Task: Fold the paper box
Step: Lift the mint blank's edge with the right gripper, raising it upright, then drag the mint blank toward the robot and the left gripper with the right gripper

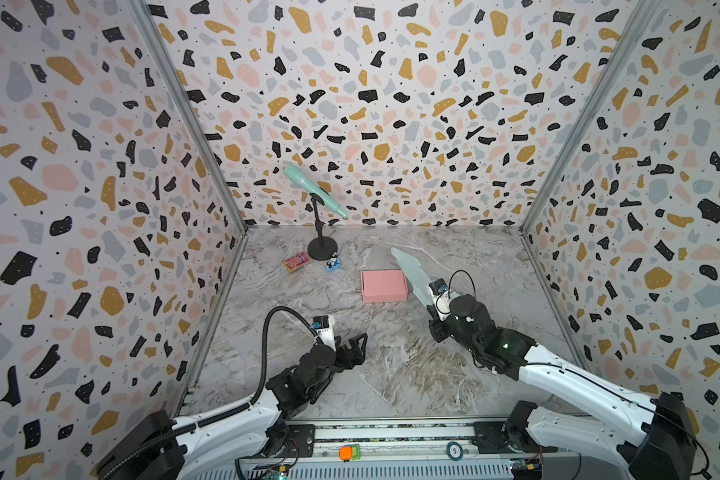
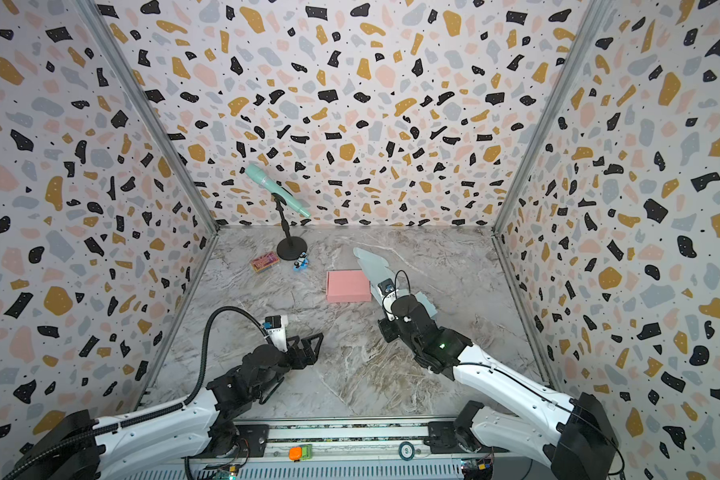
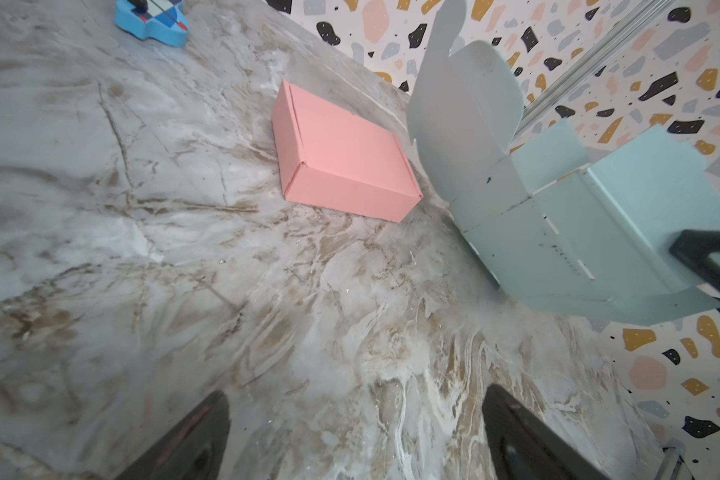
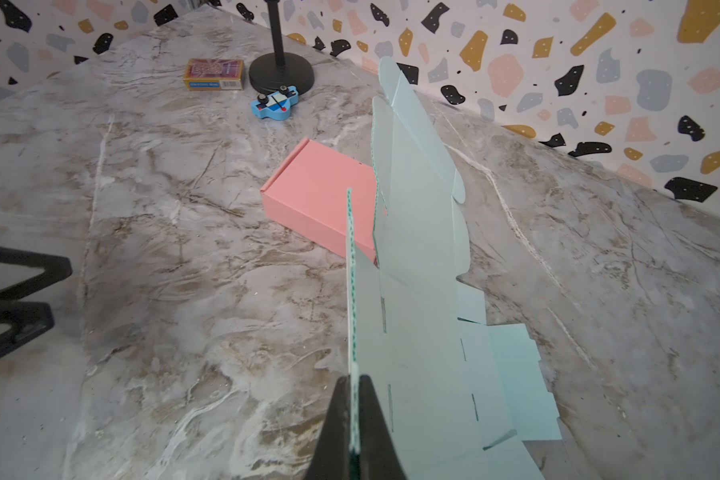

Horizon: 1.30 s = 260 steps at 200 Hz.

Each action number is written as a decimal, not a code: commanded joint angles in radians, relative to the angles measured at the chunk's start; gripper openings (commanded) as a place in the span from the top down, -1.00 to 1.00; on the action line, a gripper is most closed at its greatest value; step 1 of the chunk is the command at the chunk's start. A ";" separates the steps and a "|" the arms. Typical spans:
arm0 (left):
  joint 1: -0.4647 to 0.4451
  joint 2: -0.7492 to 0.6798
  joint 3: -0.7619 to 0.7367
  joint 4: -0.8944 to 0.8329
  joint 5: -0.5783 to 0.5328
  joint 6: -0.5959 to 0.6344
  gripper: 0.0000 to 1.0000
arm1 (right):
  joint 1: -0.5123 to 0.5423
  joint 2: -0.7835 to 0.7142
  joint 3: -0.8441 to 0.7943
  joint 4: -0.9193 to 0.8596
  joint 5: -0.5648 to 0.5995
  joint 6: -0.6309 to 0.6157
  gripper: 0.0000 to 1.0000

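Observation:
The blank (image 1: pixel 408 268) is crowded beside the pink box, so the robot's right gripper will next move back and down, turning, to the bare marble between both arms and release the flap.
The paper box is a flat, pale blue blank (image 1: pixel 408 268), lifted off the table and standing on edge just right of a closed pink box (image 1: pixel 384 286). My right gripper (image 4: pixel 353 380) is shut on the blank's near edge, with the sheet (image 4: pixel 416 291) rising ahead of it and one flap resting on the table. The left wrist view shows the blank (image 3: pixel 558 224) beside the pink box (image 3: pixel 341 158). My left gripper (image 1: pixel 356 347) hovers open and empty over bare table, nearer the front than the pink box and to its left. Its fingers (image 3: pixel 200 436) stand wide apart.
A teal microphone (image 1: pixel 314 189) on a black stand (image 1: pixel 322 249) stands at the back left, with a small card pack (image 1: pixel 297 262) and a blue toy (image 1: pixel 332 263) by its base. Patterned walls close in the left, right and back of the marble table (image 1: pixel 391 365).

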 commanded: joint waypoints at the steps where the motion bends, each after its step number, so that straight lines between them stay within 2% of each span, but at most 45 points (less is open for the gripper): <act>1: 0.014 -0.058 0.034 -0.045 -0.013 0.022 -0.92 | 0.076 -0.022 0.051 -0.027 0.100 0.009 1.00; 66: 0.045 -0.184 0.018 -0.135 -0.017 0.025 -0.92 | 0.287 -0.038 0.056 -0.012 0.235 0.007 1.00; 98: 0.056 -0.229 0.037 -0.220 -0.030 0.045 -0.92 | 0.350 0.002 0.046 -0.008 0.214 0.012 1.00; 116: 0.063 -0.271 0.083 -0.322 -0.065 0.090 -0.92 | 0.378 0.033 0.041 -0.013 0.203 0.013 1.00; 156: 0.077 -0.358 0.186 -0.489 -0.117 0.168 -0.93 | 0.443 0.052 -0.007 0.041 0.116 -0.027 1.00; 218: 0.078 -0.374 0.209 -0.506 -0.101 0.171 -0.93 | 0.533 0.147 -0.042 0.071 0.010 -0.099 1.00; 260: 0.078 -0.374 0.202 -0.509 -0.105 0.176 -0.94 | 0.565 0.231 -0.030 0.059 -0.014 -0.131 1.00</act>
